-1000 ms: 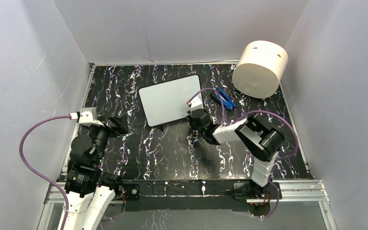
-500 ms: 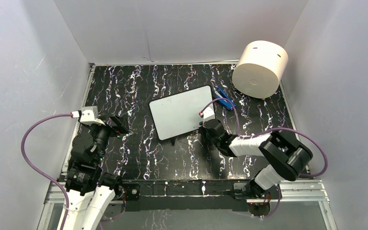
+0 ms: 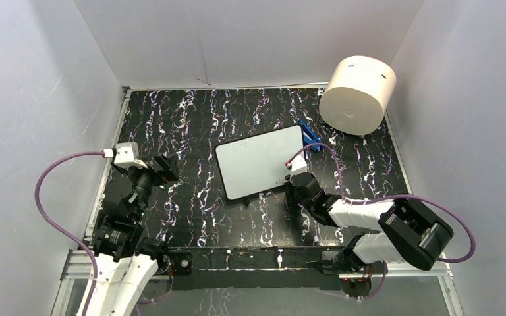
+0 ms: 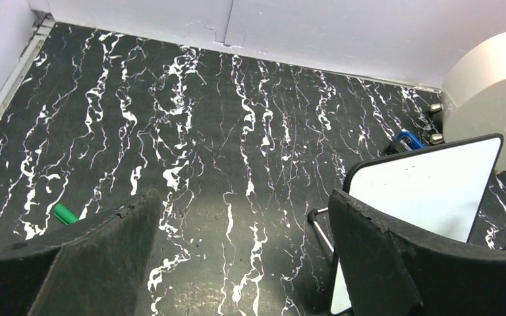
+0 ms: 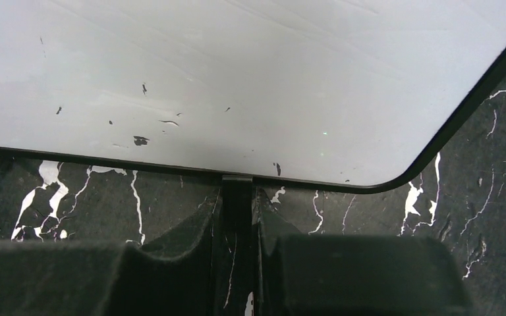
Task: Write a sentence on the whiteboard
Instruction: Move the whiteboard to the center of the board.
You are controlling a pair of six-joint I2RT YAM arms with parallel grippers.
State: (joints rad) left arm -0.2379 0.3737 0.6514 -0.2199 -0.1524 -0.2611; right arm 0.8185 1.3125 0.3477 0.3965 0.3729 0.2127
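The small green piece (image 4: 65,214) lies on the tabletop, so next I will turn my left gripper while I bring it down and to the left in the wrist view onto the piece.
The whiteboard (image 3: 258,162) is blank and lies tilted at mid-table. It also shows in the left wrist view (image 4: 428,184) and fills the top of the right wrist view (image 5: 237,79), bare except for a few dark specks. The sentence is nowhere in view. My right gripper (image 3: 288,192) (image 5: 237,210) is shut on a black stand leg (image 5: 237,191) that sticks out under the board's near edge. My left gripper (image 3: 163,169) (image 4: 237,263) is open and empty above the table, left of the board.
A big cream cylinder (image 3: 357,94) (image 4: 494,112) lies at the back right. A blue object (image 3: 309,133) (image 4: 406,139) sits between it and the board's far right corner. A small green piece (image 4: 66,214) lies at the left. White walls surround the table.
My right gripper has dragged the whiteboard to the right and nearer, up against the blue object. The left arm has barely shifted.
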